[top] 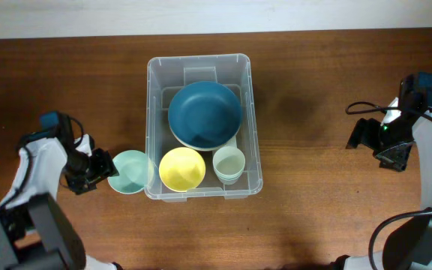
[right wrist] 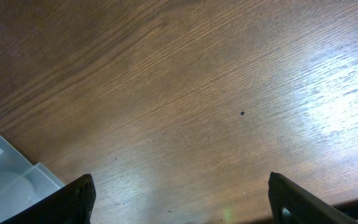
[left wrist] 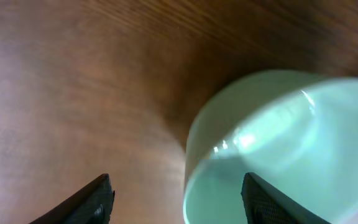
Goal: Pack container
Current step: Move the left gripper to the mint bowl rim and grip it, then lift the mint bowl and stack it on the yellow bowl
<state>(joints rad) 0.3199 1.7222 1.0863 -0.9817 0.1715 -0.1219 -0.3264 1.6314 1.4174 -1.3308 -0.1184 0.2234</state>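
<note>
The rim of the mint green bowl is between my open fingers on the side away from the container [top: 254, 112], so I will lower my left gripper onto that rim next.
The clear container [top: 254, 112] stands mid-table. It holds a dark teal bowl [top: 205, 112], a yellow bowl [top: 182, 169] and a pale green cup [top: 229, 162]. A mint green bowl [top: 130, 172] sits on the table against the container's left wall. My left gripper [top: 100, 171] is open at that bowl's left rim. In the left wrist view the mint bowl [left wrist: 291, 137] has its rim between the fingers [left wrist: 179, 202], one finger over its inside. My right gripper [top: 358, 136] is open and empty, well right of the container.
The right wrist view shows bare wood between the fingers [right wrist: 179, 205] and a corner of the container [right wrist: 5, 180] at lower left. A white wall edge runs along the table's far side.
</note>
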